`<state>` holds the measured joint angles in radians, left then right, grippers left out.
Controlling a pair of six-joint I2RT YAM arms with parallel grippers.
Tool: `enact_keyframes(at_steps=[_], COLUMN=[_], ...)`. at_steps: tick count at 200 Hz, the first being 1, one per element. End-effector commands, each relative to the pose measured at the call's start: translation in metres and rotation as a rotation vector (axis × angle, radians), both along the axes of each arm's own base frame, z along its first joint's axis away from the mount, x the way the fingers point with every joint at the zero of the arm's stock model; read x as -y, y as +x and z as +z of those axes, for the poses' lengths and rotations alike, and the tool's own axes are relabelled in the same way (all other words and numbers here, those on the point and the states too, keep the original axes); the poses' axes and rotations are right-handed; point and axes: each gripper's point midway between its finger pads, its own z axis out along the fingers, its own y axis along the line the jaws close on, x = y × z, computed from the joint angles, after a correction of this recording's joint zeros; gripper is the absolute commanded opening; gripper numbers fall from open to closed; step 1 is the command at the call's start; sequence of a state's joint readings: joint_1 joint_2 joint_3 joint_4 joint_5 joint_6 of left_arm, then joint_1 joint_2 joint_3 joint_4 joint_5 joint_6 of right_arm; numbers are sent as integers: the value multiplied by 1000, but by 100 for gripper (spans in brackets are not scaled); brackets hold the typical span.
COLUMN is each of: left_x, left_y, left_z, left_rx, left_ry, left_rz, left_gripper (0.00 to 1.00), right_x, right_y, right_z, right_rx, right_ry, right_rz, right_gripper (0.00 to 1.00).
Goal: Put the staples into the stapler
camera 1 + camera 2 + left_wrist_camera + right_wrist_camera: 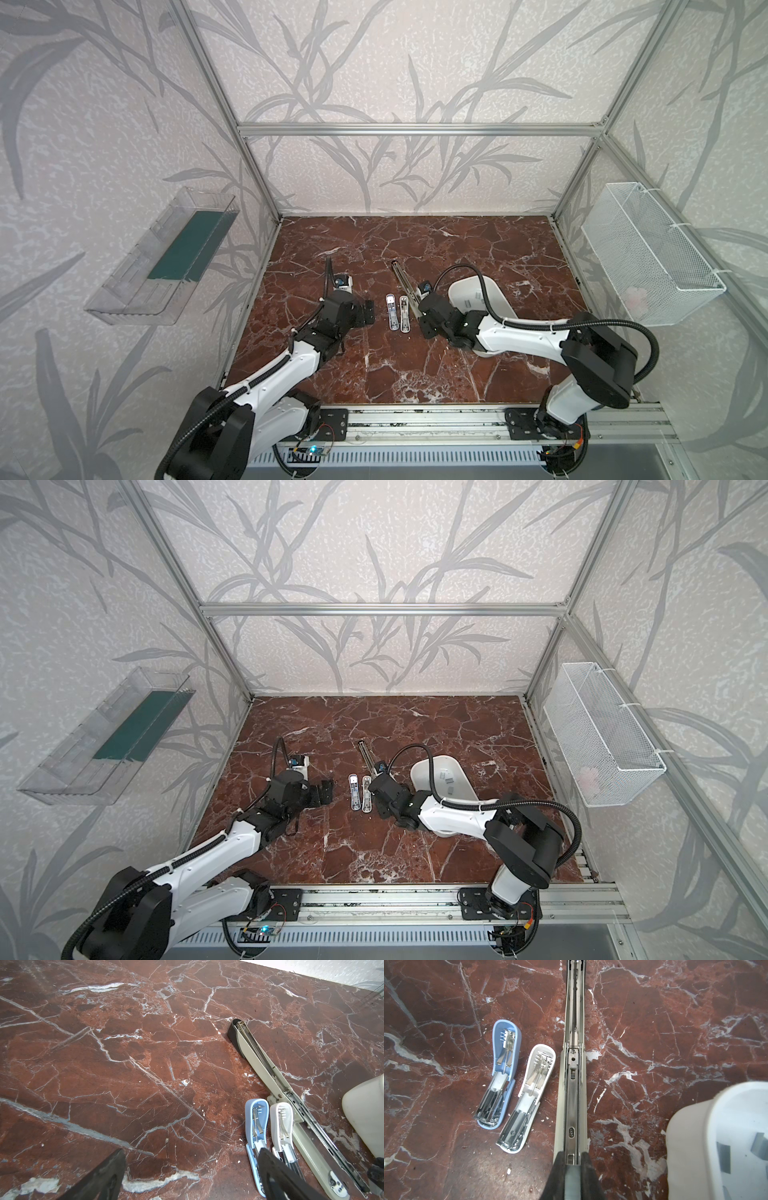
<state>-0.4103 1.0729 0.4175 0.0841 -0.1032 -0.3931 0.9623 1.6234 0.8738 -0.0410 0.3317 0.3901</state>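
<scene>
My right gripper should next go down onto the near end of the beige stapler's metal channel [571, 1160] and let go of the strip of staples, already in line with it.
A long beige stapler [572, 1095] lies opened flat on the marble, its metal channel facing up. My right gripper [572, 1154] is shut on a flat grey strip of staples [572, 1180], holding it at the near end of that channel. Left of it lie two small opened staplers, one blue [502, 1076] and one white [529, 1093]. More staples [446, 777] lie in a white tub [419, 771] behind the right arm. My left gripper [191, 1151] stands open over bare marble just left of the blue stapler [255, 1122], holding nothing. In a top view it [369, 312] sits beside the long stapler [402, 279].
A clear plastic shelf [162, 257] hangs on the left wall and a white wire basket [648, 257] on the right wall. Aluminium frame posts border the marble table [415, 374]. A white vein in the marble runs by the left finger.
</scene>
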Motion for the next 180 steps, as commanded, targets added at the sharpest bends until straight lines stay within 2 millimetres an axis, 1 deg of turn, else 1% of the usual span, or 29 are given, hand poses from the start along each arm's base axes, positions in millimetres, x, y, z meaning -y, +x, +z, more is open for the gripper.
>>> enact_keyframes(at_steps=[1, 36, 123, 180], left_x=[-2, -2, -1, -1], left_y=[4, 4, 4, 4], left_z=[8, 8, 8, 9], left_rx=[32, 31, 31, 34], left_ry=[-3, -3, -4, -5], left_rz=[10, 11, 9, 10], left_gripper=[99, 99, 99, 99], right_x=[-2, -3, -3, 0], right_y=[1, 1, 2, -3], right_z=[-4, -8, -12, -17], right_rx=[5, -3, -10, -27], right_ry=[-6, -13, -17, -14], right_rz=[4, 4, -2, -8], right_gripper=[1, 1, 1, 0])
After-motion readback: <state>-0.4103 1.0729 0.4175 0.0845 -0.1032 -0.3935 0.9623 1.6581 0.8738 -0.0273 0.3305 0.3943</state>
